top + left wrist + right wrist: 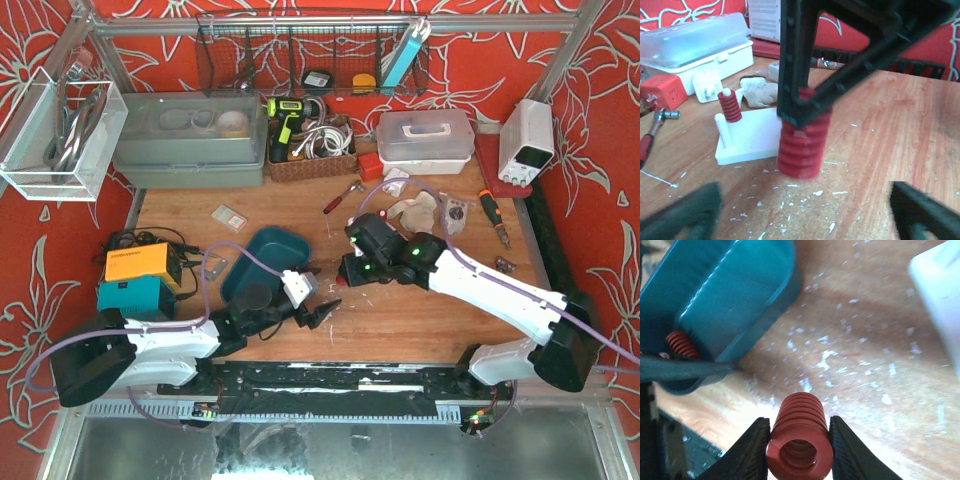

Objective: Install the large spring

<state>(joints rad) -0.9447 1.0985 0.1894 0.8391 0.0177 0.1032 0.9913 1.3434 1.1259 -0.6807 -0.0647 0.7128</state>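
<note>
Next, my right gripper will go toward the right in the top view, over the white base, and go down to release the spring, as it hangs over bare wood.
The large spring [799, 440], a thick red coil, is clamped upright between the black fingers of my right gripper [800, 440], which is shut on it. In the left wrist view the large spring [802, 150] hangs from the right gripper [805, 107] with its lower end well above the wood, in front of a white base [757, 137]. On that base stand a bare white peg [721, 131] and a peg carrying a small red spring [730, 106]. My left gripper [805, 215] is open, its fingers apart in the bottom corners, short of the spring. Seen from above, both grippers [318, 312] [352, 270] meet mid-table.
A teal tray [265, 262] lies left of the grippers, with another small red spring [681, 345] in it. Orange and teal boxes [140, 265] sit at the left edge. Behind are a ratchet [343, 195], a crumpled cloth [415, 212], a screwdriver [492, 212] and a white lidded box [425, 140].
</note>
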